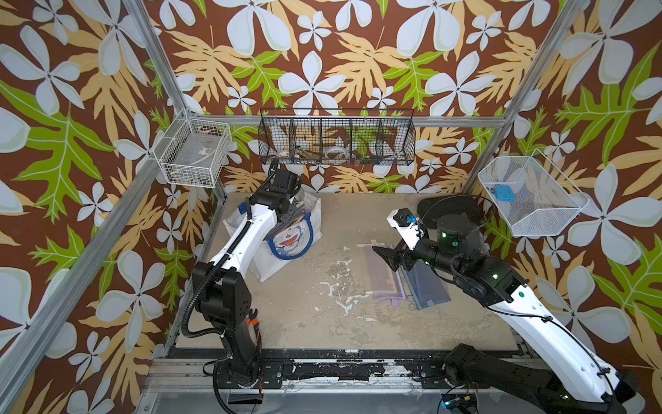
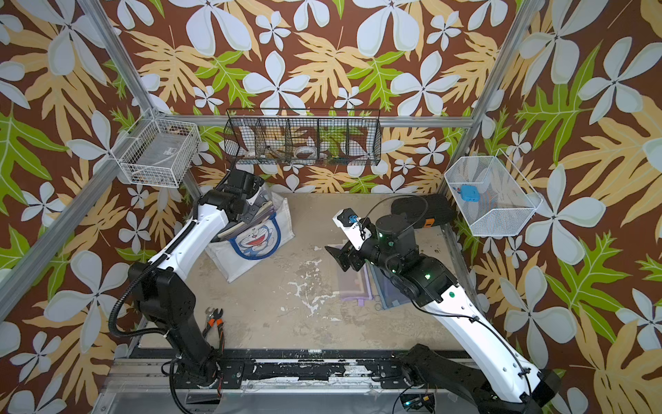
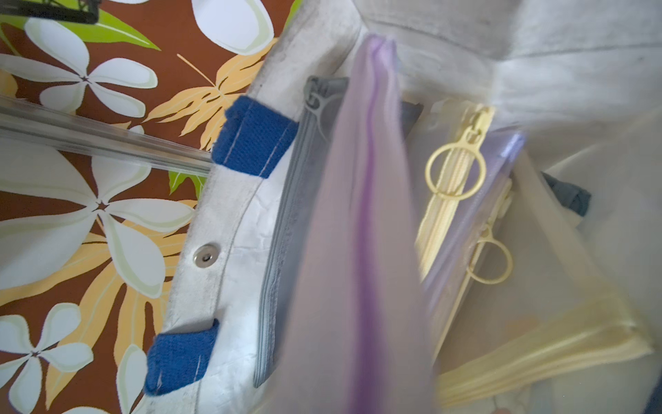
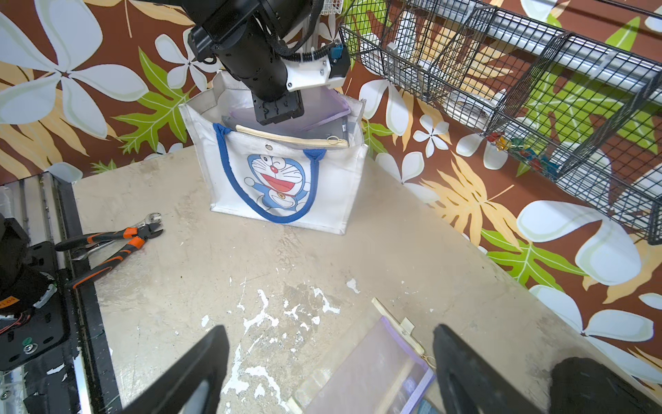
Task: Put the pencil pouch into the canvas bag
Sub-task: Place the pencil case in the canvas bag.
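The purple pencil pouch [image 3: 358,251] already hangs inside the bag, so my left gripper will next ease over the gap [image 3: 412,148] between the grey and yellow zipped pouches and release it.
The white canvas bag [image 1: 286,251] [image 2: 258,247] [image 4: 286,186], with blue handles and a cartoon cat face, stands at the table's back left. My left gripper [image 1: 292,209] [image 2: 256,211] reaches down into its mouth, shut on a purple pencil pouch [image 3: 358,251] [image 4: 322,104] that hangs inside the bag. Its fingertips are hidden. Beside that pouch in the bag sit a grey zipped pouch [image 3: 286,215] and yellow zipped pouches [image 3: 455,172]. My right gripper [image 1: 385,258] [image 2: 336,256] [image 4: 329,333] hovers open and empty above another purple pouch [image 1: 385,283] [image 4: 376,369], which lies flat on the table.
A grey-blue pouch [image 1: 426,290] lies next to the purple one. Orange-handled pliers [image 2: 215,319] [image 4: 118,243] rest at the front left. A black hard case [image 2: 430,211] sits at the back right. Wire baskets [image 1: 336,139] [image 1: 193,154] [image 1: 530,197] hang on the walls.
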Tool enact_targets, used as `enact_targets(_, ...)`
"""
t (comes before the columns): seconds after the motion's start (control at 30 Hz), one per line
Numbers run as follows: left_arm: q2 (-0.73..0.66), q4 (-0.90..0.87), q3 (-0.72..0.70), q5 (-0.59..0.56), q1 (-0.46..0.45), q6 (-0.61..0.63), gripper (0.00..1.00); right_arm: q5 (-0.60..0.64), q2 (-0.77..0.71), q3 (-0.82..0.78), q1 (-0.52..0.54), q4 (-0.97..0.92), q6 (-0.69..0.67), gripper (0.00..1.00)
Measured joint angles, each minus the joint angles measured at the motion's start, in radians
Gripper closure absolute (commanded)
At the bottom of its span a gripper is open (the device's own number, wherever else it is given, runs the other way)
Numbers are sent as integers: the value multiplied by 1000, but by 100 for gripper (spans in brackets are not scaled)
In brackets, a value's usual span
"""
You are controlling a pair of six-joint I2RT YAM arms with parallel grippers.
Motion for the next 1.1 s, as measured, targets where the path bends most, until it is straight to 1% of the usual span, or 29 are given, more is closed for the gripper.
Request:
enact_targets(0.27, 92, -2, 16, 64, 12, -10, 100, 8, 0, 7, -3, 0, -1, 11)
enact_targets(0.43, 109, 2, 13, 65, 12, -23, 100, 25, -3, 7, -4, 0, -3, 11)
enact_targets(0.47, 109, 2, 13, 64, 12, -23, 98, 26, -1, 7, -4, 0, -3, 11)
enact_targets(0.53, 109, 3, 16, 58, 12, -26, 78, 26, 6, 8, -5, 0, -3, 11)
enact_targets(0.57, 109, 5, 19, 55, 12, -26, 66, 26, 12, 11, -5, 0, -3, 11)
enact_targets(0.6, 108, 6, 22, 52, 12, -27, 56, 26, 17, 13, -5, 0, -3, 12)
enact_targets(0.63, 104, 7, 26, 51, 12, -28, 50, 26, 21, 17, -5, -2, -3, 12)
enact_targets(0.67, 97, 10, 29, 51, 12, -33, 46, 26, 23, 19, -5, -2, -3, 12)
enact_targets(0.7, 84, 13, 31, 53, 12, -40, 45, 26, 23, 23, -5, -4, -2, 12)
enact_targets(0.8, 29, 29, 23, 67, 12, -56, 46, 26, 22, 33, -5, -6, 2, 12)
enact_targets(0.9, -49, 61, -23, 89, 12, -69, 55, 25, 19, 37, -5, -9, 21, 12)
enact_targets(0.97, -92, 90, -62, 106, 12, -70, 58, 23, 18, 40, -5, -11, 24, 12)
enact_targets(1.1, -93, 123, -89, 121, 12, -58, 60, 21, 8, 45, -5, -19, 49, 13)
